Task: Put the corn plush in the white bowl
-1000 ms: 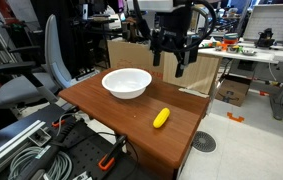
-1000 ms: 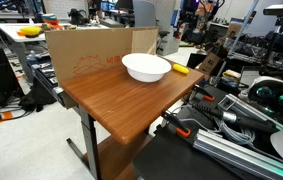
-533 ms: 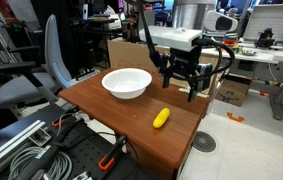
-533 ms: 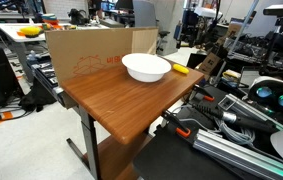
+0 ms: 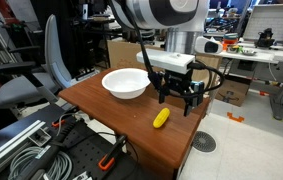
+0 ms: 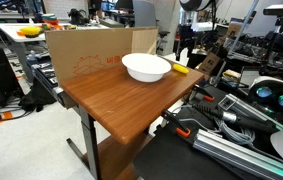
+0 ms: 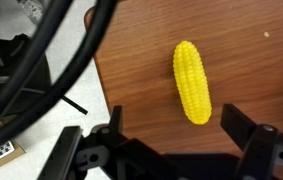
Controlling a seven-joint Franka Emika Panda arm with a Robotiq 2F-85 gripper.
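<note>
My gripper needs to move further over the corn plush, go down around it and close next, because its open fingers are still above the tabletop and only near one end of the corn plush (image 5: 161, 118) (image 7: 192, 83).
The corn plush (image 5: 161, 118) is a small yellow cob lying on the brown table near its edge. It also shows in the wrist view (image 7: 192, 82) and as a yellow sliver beside the bowl (image 6: 180, 70). The white bowl (image 5: 127, 82) stands on the table, empty; it shows in both exterior views (image 6: 146, 67). My gripper (image 5: 177, 98) hangs open just above and beyond the corn, its fingers pointing down. In the wrist view the open fingers (image 7: 173, 130) flank the near end of the corn without touching it.
The brown table (image 5: 111, 112) (image 6: 111, 95) has a cardboard box (image 6: 86, 55) along one side. A grey office chair (image 5: 36, 75) stands beside it. Cables and clamps (image 5: 51, 150) lie below the table's front. Cluttered desks fill the background.
My gripper has come down from above the table's far side and moved toward the corn plush. It stays open. The corn and the bowl have not moved.
</note>
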